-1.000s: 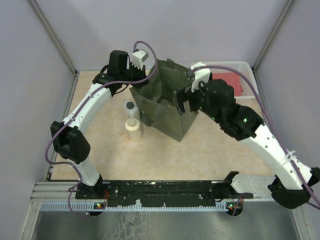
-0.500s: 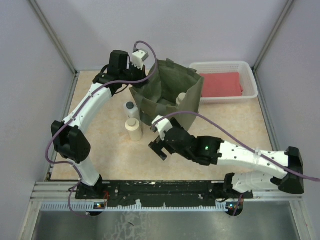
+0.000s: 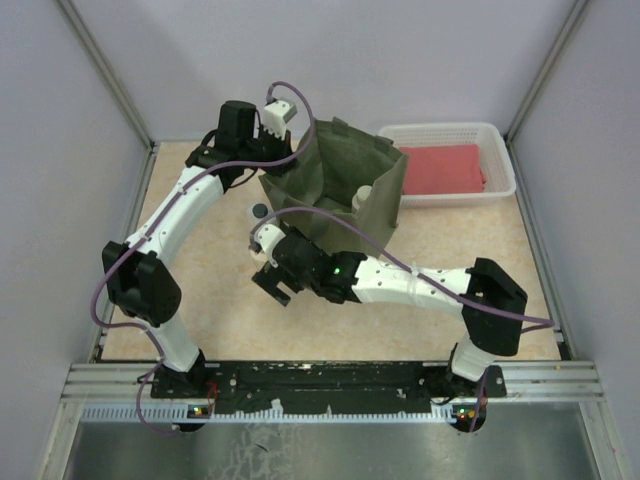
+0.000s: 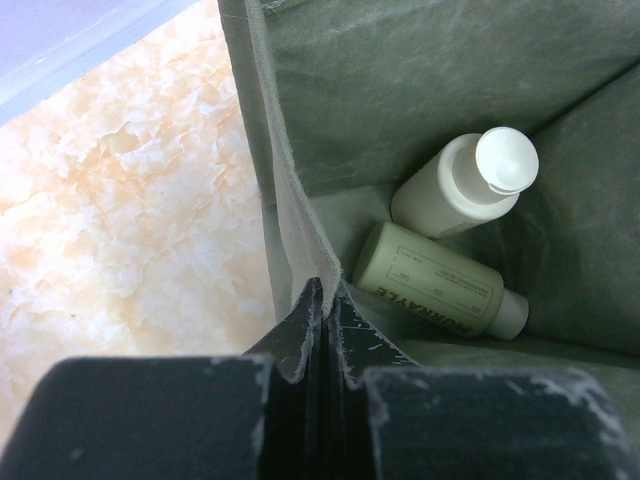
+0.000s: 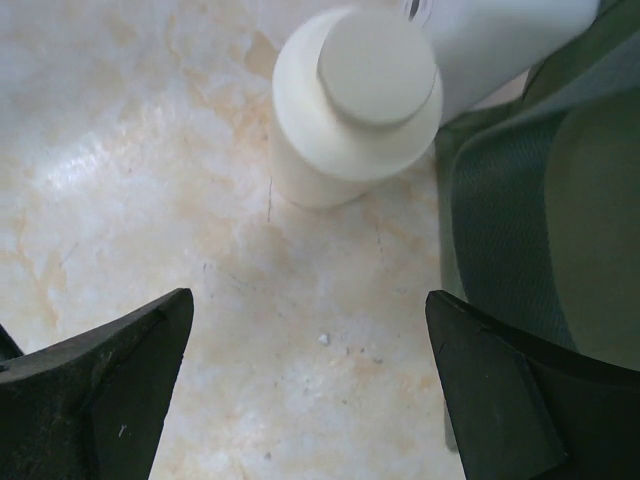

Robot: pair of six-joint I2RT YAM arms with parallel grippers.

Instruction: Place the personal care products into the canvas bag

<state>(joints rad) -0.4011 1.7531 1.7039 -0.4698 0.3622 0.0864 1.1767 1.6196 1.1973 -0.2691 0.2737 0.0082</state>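
I will next move my right gripper outward beside the side of the bag and close it around the bottle's shoulder [image 5: 345, 138], because the cream-capped bottle stands outward, just beyond the gripper's open fingers.
The olive canvas bag [image 3: 345, 180] stands mid-table. My left gripper [image 3: 265, 170] is shut on the bag's left rim [image 4: 290, 230], its jaws [image 4: 325, 300] pinching the fabric. Inside the bag lie a white bottle with a cream cap [image 4: 460, 185] and a green bottle with a pale cap [image 4: 440, 282]; one shows from above [image 3: 363, 197]. My right gripper [image 3: 272, 283] is open, low over the table left of the bag. Its jaws [image 5: 308, 330] stand wide, just short of an upright cream-capped bottle [image 5: 355, 100]. The white bottle with grey cap [image 3: 260, 211] stands behind it [image 5: 500, 35].
A white mesh basket [image 3: 495, 133] with a red folded cloth [image 3: 440, 168] sits at the back right. The bag's wall [image 5: 540, 210] is close on the right of my right gripper. Grey walls enclose the table.
My right arm swung from the bag's right side across the front to its left and came down at the cream-capped bottle. The left arm has not moved.
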